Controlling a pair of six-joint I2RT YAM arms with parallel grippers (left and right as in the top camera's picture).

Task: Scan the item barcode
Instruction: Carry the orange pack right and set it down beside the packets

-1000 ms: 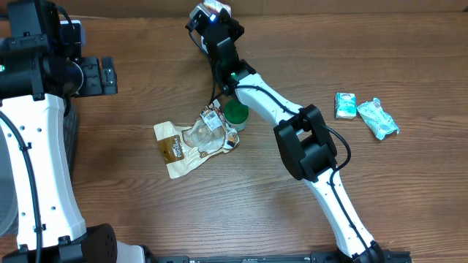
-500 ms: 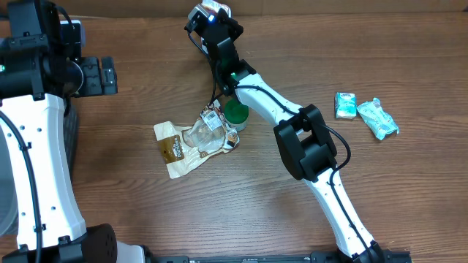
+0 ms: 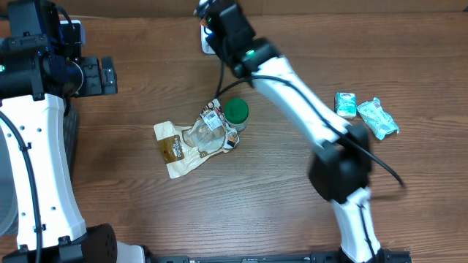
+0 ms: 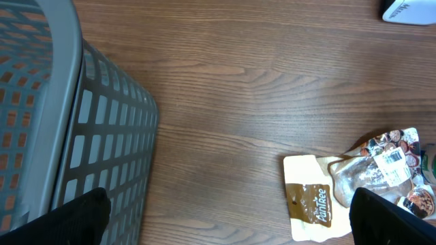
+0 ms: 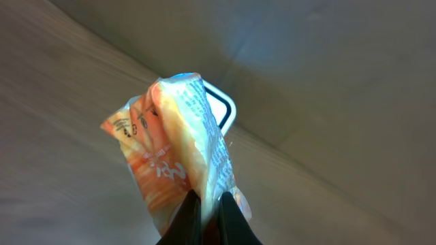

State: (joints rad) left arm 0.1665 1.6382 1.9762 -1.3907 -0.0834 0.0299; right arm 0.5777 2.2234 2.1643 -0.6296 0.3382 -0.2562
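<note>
The open table beside the teal packets is back from my right gripper, to its right in the overhead view, so I will lower and release the packet there.
My right gripper is shut on the lower edge of an orange and white snack packet, the item, which stands upright between the fingers. Small print shows on its right face; no barcode is readable. Right behind the packet is a white rounded device. From above, the right gripper is at the table's far edge, over that white device. The packet itself is hidden there. My left gripper is open and empty, high at the left.
A grey mesh basket stands at the left. A brown and white pouch with a clear bag and a green-lidded tub lie mid-table. Two teal packets lie at the right.
The right arm has swung its elbow out to the right and up, and its gripper has stayed in about the same place at the far edge. The left arm has not moved.
</note>
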